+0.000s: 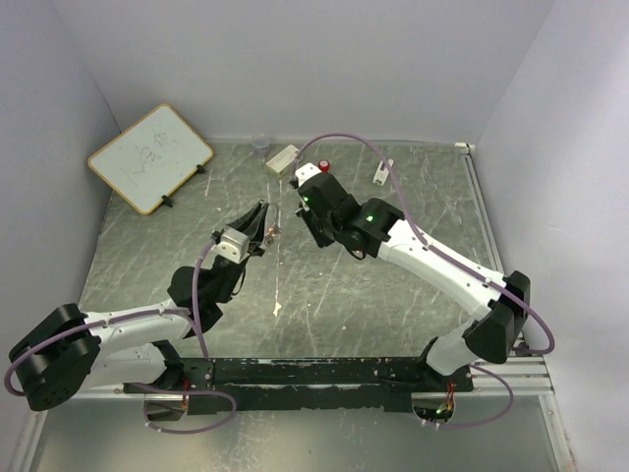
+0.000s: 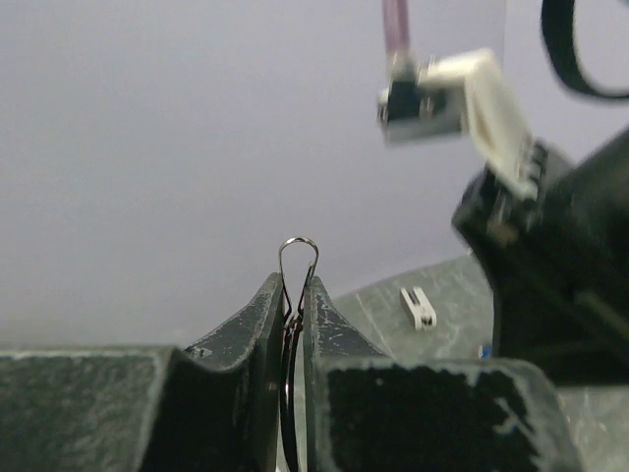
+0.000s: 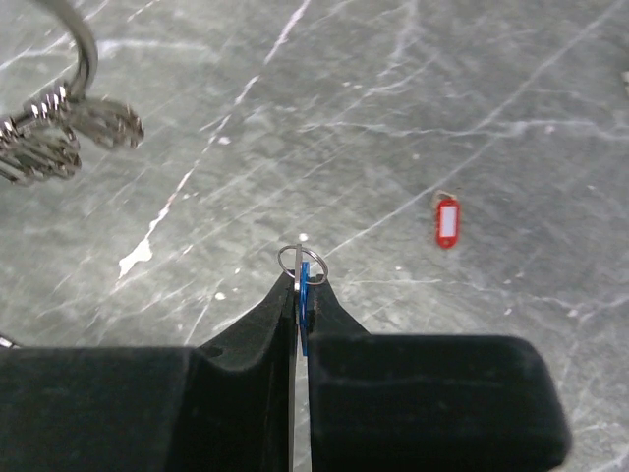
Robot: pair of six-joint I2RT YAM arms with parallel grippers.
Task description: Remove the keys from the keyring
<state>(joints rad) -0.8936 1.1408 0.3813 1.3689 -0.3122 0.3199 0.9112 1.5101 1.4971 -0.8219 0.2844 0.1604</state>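
I will tilt my left gripper downward and lower the keyring onto the table, as the blue key in my right gripper is apart from the loop.
My left gripper [image 1: 259, 222] is raised above the table and shut on the keyring [image 2: 298, 254], a thin wire loop that sticks out past the fingertips. Silvery, bumpy pieces [image 1: 273, 234] hang from it. They also show at the top left of the right wrist view [image 3: 59, 133]. My right gripper [image 1: 311, 231] is just right of the left one, apart from the loop. It is shut on the blue key [image 3: 304, 295] tag, whose small round ring [image 3: 301, 262] shows above the fingertips. A red-headed tag [image 3: 447, 221] with a white label lies alone on the table.
A whiteboard [image 1: 149, 157] leans at the back left. At the back are a clear cup [image 1: 259, 146], a white box [image 1: 282, 159], a small black object with a red top [image 1: 323, 165] and a white clip [image 1: 382, 172]. White walls close three sides.
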